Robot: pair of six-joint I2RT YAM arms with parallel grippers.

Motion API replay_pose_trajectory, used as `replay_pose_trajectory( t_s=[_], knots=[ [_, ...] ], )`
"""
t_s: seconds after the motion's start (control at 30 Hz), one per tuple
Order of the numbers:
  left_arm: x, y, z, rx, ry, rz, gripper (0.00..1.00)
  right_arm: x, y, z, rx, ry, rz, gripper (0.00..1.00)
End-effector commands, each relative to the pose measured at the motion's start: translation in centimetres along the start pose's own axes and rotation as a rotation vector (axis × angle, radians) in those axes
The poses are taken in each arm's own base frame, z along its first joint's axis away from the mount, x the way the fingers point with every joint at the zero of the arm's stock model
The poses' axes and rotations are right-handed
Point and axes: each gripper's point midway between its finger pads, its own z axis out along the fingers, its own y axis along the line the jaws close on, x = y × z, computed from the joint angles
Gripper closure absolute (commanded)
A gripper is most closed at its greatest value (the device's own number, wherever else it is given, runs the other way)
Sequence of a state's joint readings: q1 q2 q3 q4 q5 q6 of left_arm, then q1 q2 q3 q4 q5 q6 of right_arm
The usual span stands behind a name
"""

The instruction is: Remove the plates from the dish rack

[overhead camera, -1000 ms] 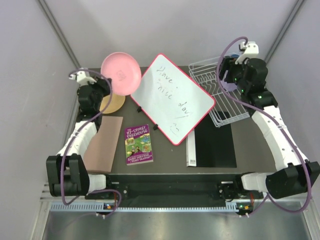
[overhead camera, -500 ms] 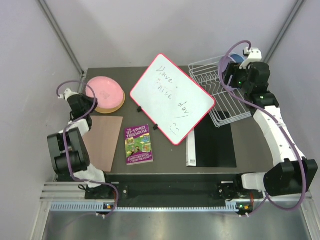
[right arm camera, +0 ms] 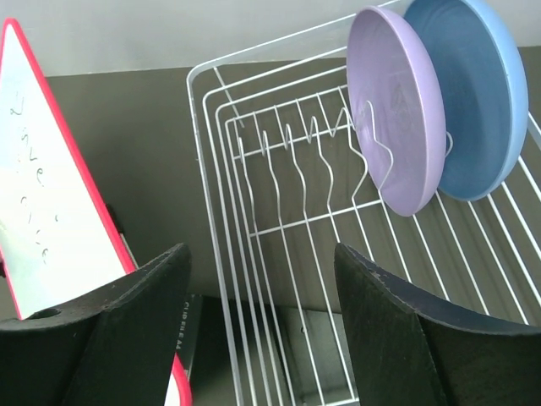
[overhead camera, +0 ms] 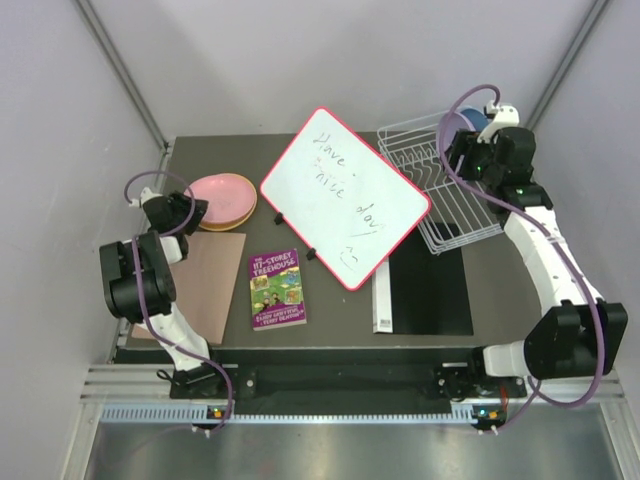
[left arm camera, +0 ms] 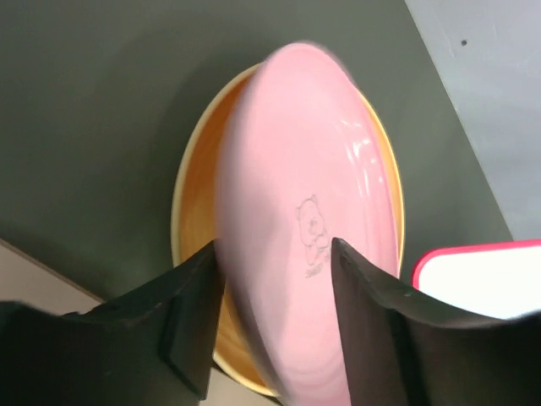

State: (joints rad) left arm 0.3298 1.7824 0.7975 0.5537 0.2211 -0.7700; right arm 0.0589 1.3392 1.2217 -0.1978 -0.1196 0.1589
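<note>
I need to reach outward and down with my right gripper next, to the rim of the lilac plate (right arm camera: 397,118), because it partly covers the light blue plate.
The pink plate (overhead camera: 222,190) lies on the orange-yellow plate (overhead camera: 232,218) at the table's left, and both show in the left wrist view, pink (left arm camera: 304,211) blurred over orange (left arm camera: 194,194). My left gripper (overhead camera: 192,212) (left arm camera: 275,254) is open, with the pink plate's near rim between its fingers. The lilac plate (right arm camera: 397,118) and light blue plate (right arm camera: 478,93) stand upright in the far end of the white dish rack (overhead camera: 440,220) (right arm camera: 254,169). My right gripper (overhead camera: 472,152) (right arm camera: 262,249) is open and empty above the rack, short of those two plates.
A red-rimmed whiteboard (overhead camera: 345,195) stands tilted mid-table, its edge in the right wrist view (right arm camera: 51,220). A colourful book (overhead camera: 277,288), a brown board (overhead camera: 205,285) and a black mat (overhead camera: 430,290) lie toward the front. Grey walls close in on both sides.
My left arm has brought the pink plate down from held high to lying on the orange plate, and is still at its rim, letting go. My right gripper has shifted slightly over the rack.
</note>
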Motion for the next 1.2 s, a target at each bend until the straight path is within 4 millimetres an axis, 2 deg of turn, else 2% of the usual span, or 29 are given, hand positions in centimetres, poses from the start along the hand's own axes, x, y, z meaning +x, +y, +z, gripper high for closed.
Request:
replay_pose_trajectory(
  t_s=[0.0, 0.07, 0.1, 0.17, 0.2, 0.27, 0.3, 0.37, 0.4, 0.47, 0.57, 0.6, 0.8, 1.07, 1.13, 1.17],
  knots=[
    [-2.8, -3.3, -0.2, 0.12, -0.069, 0.032, 0.36, -1.4, -0.9, 1.0, 0.025, -0.035, -0.009, 0.31],
    [-3.0, -3.5, -0.5, 0.122, -0.076, 0.041, 0.29, -1.4, -1.5, 1.7, 0.054, -0.023, -0.019, 0.3],
    [-3.4, -4.0, -0.9, 0.129, -0.09, 0.048, 0.22, -1.5, -2.2, 2.0, 0.084, -0.024, -0.023, 0.3],
    [-4.0, -4.4, -1.2, 0.129, -0.101, 0.061, 0.18, -1.5, -2.9, 2.9, 0.114, -0.015, -0.037, 0.3],
    [-4.4, -4.9, -1.5, 0.139, -0.107, 0.07, 0.06, -1.5, -3.2, 3.2, 0.129, -0.013, -0.043, 0.3],
    [-5.3, -5.7, -1.9, 0.132, -0.112, 0.095, 0.03, -1.7, -4.1, 4.1, 0.168, 0.002, -0.06, 0.3],
    [-6.2, -6.0, -2.0, 0.121, -0.133, 0.104, 0.03, -2.6, -4.6, 4.2, 0.197, -0.011, -0.067, 0.3],
    [-6.8, -6.2, -2.7, 0.095, -0.143, 0.126, 0.01, -2.5, -5.5, 5.1, 0.234, 0.002, -0.081, 0.29],
    [-7.4, -6.4, -3.0, 0.086, -0.158, 0.135, 0.01, -3.5, -6.2, 5.1, 0.27, -0.018, -0.089, 0.3],
    [-8.1, -6.0, -3.9, 0.027, -0.176, 0.157, 0.01, -3.4, -7.0, 6.0, 0.31, -0.008, -0.114, 0.29],
    [-9.0, -6.7, -5.0, 0.012, -0.189, 0.186, 0.01, -3.5, -8.2, 7.5, 0.355, 0.019, -0.142, 0.3],
    [-9.0, -7.0, -5.2, 0.023, -0.187, 0.19, 0.01, -3.5, -8.5, 8.7, 0.365, 0.031, -0.144, 0.31],
    [-8.5, -8.6, -7.0, 0.1, -0.182, 0.185, 0.01, -2.5, -10.2, 11.8, 0.407, 0.098, -0.224, 0.37],
    [-7.9, -12.9, -9.8, 0.286, -0.17, 0.18, 0.01, -0.5, -12.2, 13.5, 0.473, 0.185, -0.296, 0.46],
    [-7.9, -13.6, -10.5, 0.304, -0.179, 0.192, 0.01, 0.1, -12.5, 13.9, 0.485, 0.203, -0.307, 0.58],
    [-7.8, -13.8, -10.7, 0.309, -0.181, 0.199, 0.01, 0.2, -12.5, 14.0, 0.482, 0.206, -0.31, 0.68]
  ],
)
